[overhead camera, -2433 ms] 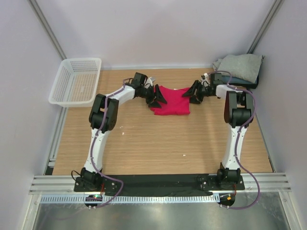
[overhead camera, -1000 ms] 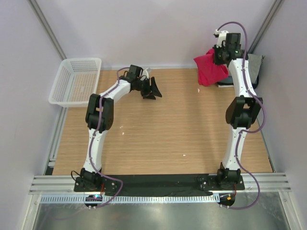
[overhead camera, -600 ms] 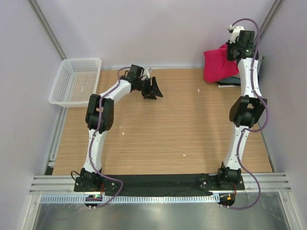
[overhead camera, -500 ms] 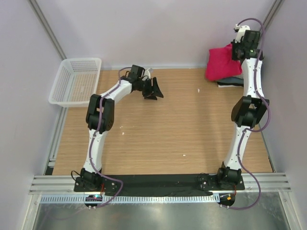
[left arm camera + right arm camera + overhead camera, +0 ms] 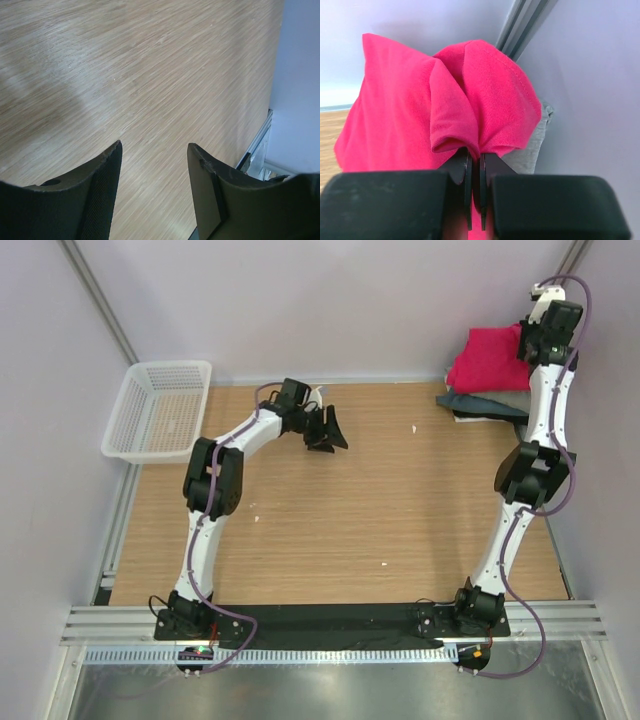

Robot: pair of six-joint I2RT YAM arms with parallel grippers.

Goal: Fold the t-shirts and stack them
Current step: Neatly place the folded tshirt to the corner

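The pink t-shirt is hanging raised over the stack of folded t-shirts, so next I will lower my right gripper, ease it away from the side and let go of the pink t-shirt there.
A crimson-pink t-shirt hangs bunched in the air at the back right corner, over a stack of folded t-shirts. My right gripper is raised high and shut on the pink t-shirt, pinching a fold between its fingers. A light grey shirt shows just behind it. My left gripper rests low over the bare table at the back middle, open with nothing between its fingers.
A white mesh basket stands at the back left edge of the wooden table. The right wall and a metal corner post are close to the raised right arm.
The right arm has carried the pink t-shirt up and to the right, from near the table's back edge to above the folded stack. The left gripper has shifted slightly right.
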